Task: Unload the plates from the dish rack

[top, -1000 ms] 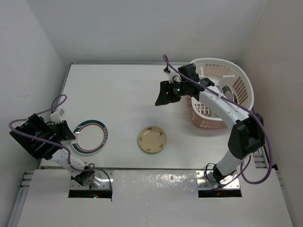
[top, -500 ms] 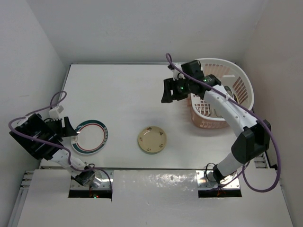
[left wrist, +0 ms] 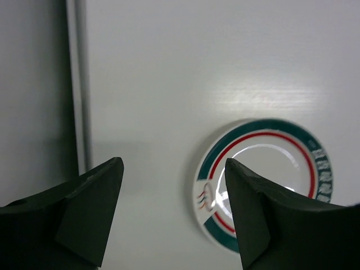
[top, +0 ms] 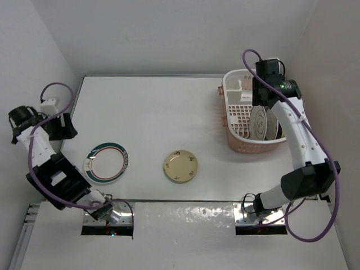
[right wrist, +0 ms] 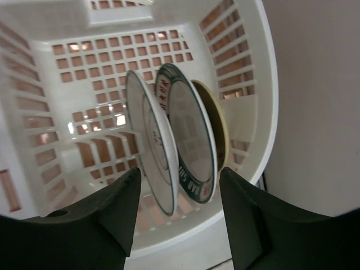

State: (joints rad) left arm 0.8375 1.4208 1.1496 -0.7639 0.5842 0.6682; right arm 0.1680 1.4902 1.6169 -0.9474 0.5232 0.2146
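My right gripper goes down into the rack next and closes on the white plate's upper rim (top: 265, 120), since a gap parts the white plate from the teal-rimmed one.
Lying flat at the table's left is a white plate with a teal lettered rim (top: 107, 163) (left wrist: 264, 180). My left gripper (top: 58, 127) (left wrist: 173, 169) is open and empty, up and to the left of it, not touching. A cream-tan plate (top: 180, 166) lies mid-table. The white dish rack (top: 281, 90) (right wrist: 73, 73) stands at the back right. On edge inside it are a white plate with a thin dark rim (right wrist: 147, 146), a teal-rimmed plate (right wrist: 188, 135) and a cream-tan one (right wrist: 218, 121). My right gripper (top: 260, 97) (right wrist: 179, 174) hangs open over them, holding nothing.
The left wall and a raised strip (left wrist: 76, 84) run along the table's left edge, close to my left gripper. The right wall (right wrist: 315, 101) stands just beyond the rack. A pinkish-salmon tray part (top: 247, 147) shows under the rack's near side.
My left gripper opened, let go of the teal-rimmed plate on the table and drew back up and left. My right arm swung from left of the rack to above it.
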